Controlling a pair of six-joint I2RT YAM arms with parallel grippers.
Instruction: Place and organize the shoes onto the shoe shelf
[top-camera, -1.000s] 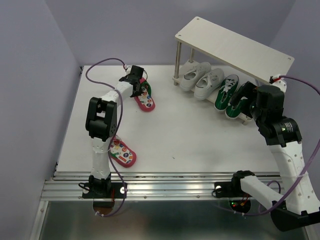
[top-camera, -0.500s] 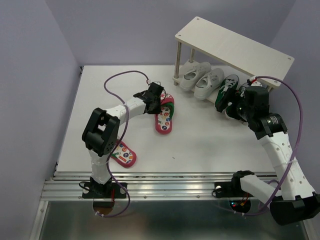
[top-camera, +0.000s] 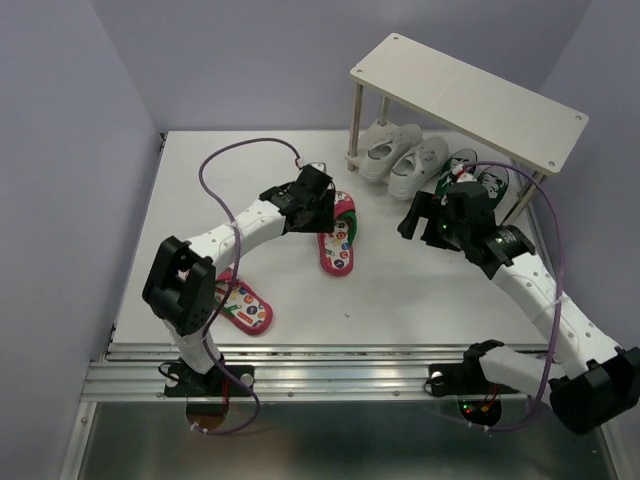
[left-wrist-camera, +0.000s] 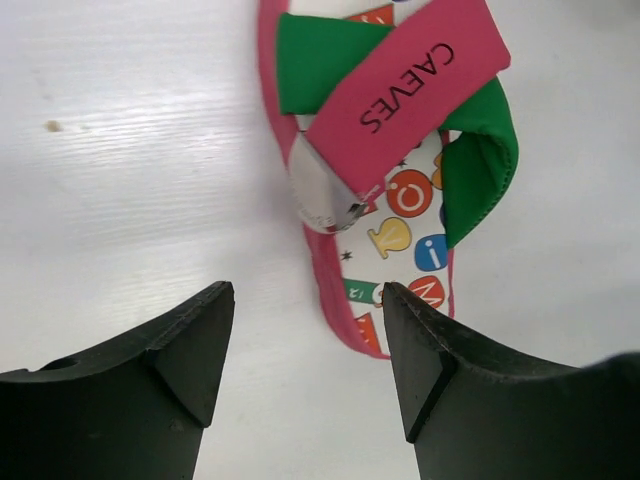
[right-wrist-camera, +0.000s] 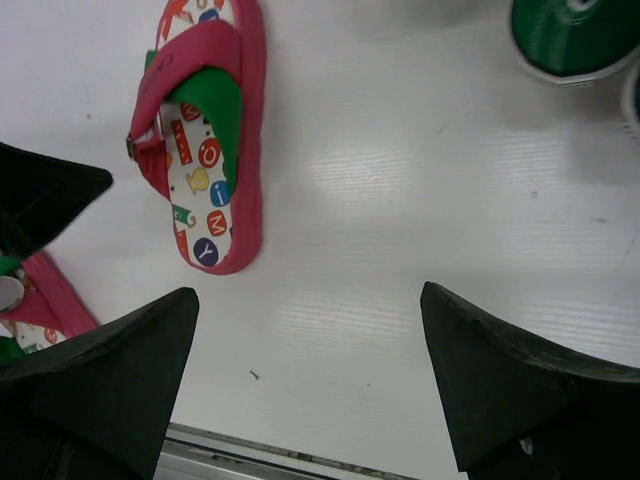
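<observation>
My right gripper moves down and to the left in the top view next, then onto the red-pink flip-flop's green strap (top-camera: 353, 230) (right-wrist-camera: 248, 160).
A red-pink flip-flop (top-camera: 338, 235) with green and pink straps lies flat on the table (top-camera: 400, 290) near its middle. My left gripper (top-camera: 328, 212) stands open at the left of its toe end; in the left wrist view the flip-flop (left-wrist-camera: 400, 150) lies ahead of the left gripper (left-wrist-camera: 305, 345), with nothing between the fingers. The second flip-flop (top-camera: 243, 305) lies at the front left. Two white sneakers (top-camera: 400, 157) and two green sneakers (top-camera: 458, 172) sit on the lower tier of the shoe shelf (top-camera: 470, 95). My right gripper (top-camera: 422, 228) hangs open and empty over bare table, right of the flip-flop (right-wrist-camera: 205, 150).
The left arm's purple cable (top-camera: 235, 160) loops over the back left of the table. The metal rail (top-camera: 330, 370) runs along the front edge. A green sneaker toe (right-wrist-camera: 570, 35) shows at the top right of the right wrist view.
My left gripper brought the flip-flop from the back left to the table's middle and opened, letting it go. My right arm pulled back from the shelf toward the centre.
</observation>
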